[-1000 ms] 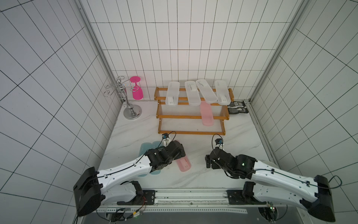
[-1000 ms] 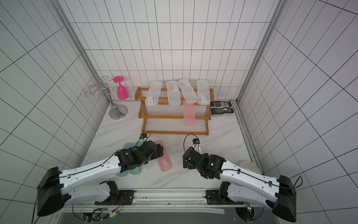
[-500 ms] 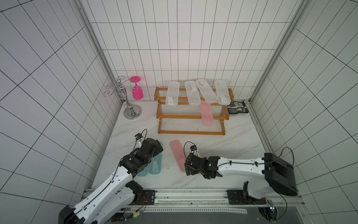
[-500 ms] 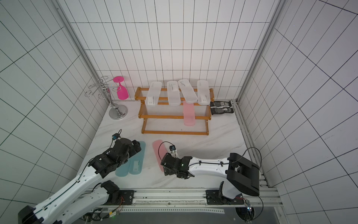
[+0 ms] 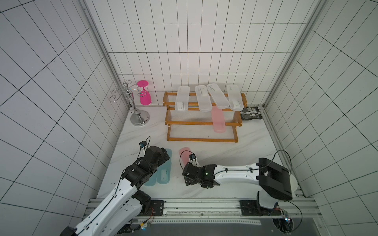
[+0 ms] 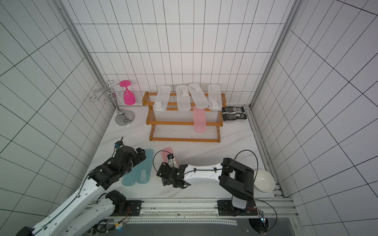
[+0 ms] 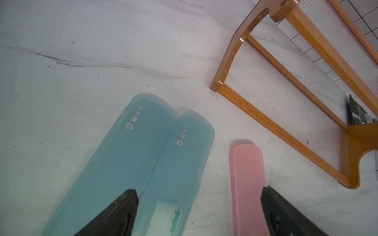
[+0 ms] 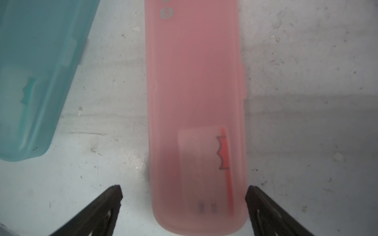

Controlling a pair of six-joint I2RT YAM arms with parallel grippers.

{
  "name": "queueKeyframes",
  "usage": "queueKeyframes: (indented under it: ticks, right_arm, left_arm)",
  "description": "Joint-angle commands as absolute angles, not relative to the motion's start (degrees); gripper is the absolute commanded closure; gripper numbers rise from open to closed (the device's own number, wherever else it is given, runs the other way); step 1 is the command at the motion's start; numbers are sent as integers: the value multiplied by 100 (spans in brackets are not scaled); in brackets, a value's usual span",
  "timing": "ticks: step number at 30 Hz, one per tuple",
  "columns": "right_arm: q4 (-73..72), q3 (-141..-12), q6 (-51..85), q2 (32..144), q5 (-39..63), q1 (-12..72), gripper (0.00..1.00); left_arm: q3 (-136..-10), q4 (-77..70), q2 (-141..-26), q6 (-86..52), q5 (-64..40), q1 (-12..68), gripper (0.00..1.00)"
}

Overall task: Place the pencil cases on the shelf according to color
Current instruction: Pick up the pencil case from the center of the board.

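Note:
My right gripper will go down around the near end of the pink case [image 8: 199,198] and close on its sides, because its open fingers are already as far apart as the case is wide there.
The shelf [image 5: 201,140] stands at the back with several clear-white pencil cases [image 5: 182,98] across its top tier and one pink case [image 5: 218,120] on the middle tier. Two teal cases [image 5: 166,169] [image 7: 131,155] lie side by side on the table, with another pink case [image 5: 184,153] [image 8: 194,92] to their right. My left gripper [image 5: 162,157] [image 7: 198,189] hovers open over the right teal case and the gap next to it. My right gripper [image 5: 189,176] [image 8: 184,190] is open, and its fingers straddle the near end of the pink case on the table.
A silver wire stand [image 5: 139,118] holding a pink glass [image 5: 144,97] stands at the back left. A black packet [image 5: 251,113] lies right of the shelf. A white bowl [image 6: 263,180] sits at the front right, behind the right arm.
The left gripper has swung left, from the table's pink case to above the teal cases. The right gripper has moved left onto that pink case's near end. Both have stayed open.

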State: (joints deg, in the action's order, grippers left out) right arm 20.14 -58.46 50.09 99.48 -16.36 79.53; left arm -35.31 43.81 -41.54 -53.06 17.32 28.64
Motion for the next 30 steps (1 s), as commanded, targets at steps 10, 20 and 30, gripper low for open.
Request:
queueKeyframes:
  ticks: [10,20,30]
  right_arm:
    - [2949,-6196,5474,10407,-2048,8124,1]
    - [2496,-5856,5125,10239,-1866,8138,1]
    - [2238,-5658,5198,10231,-1957,8152,15]
  left_arm:
    - [-3500,4383,-4069,-5208,1828,2830,2]
    - [-3457,4221,-4148,-5230,1792,2829,2]
    - [-3395,4281,-4009,-5152,1836,2830,2]
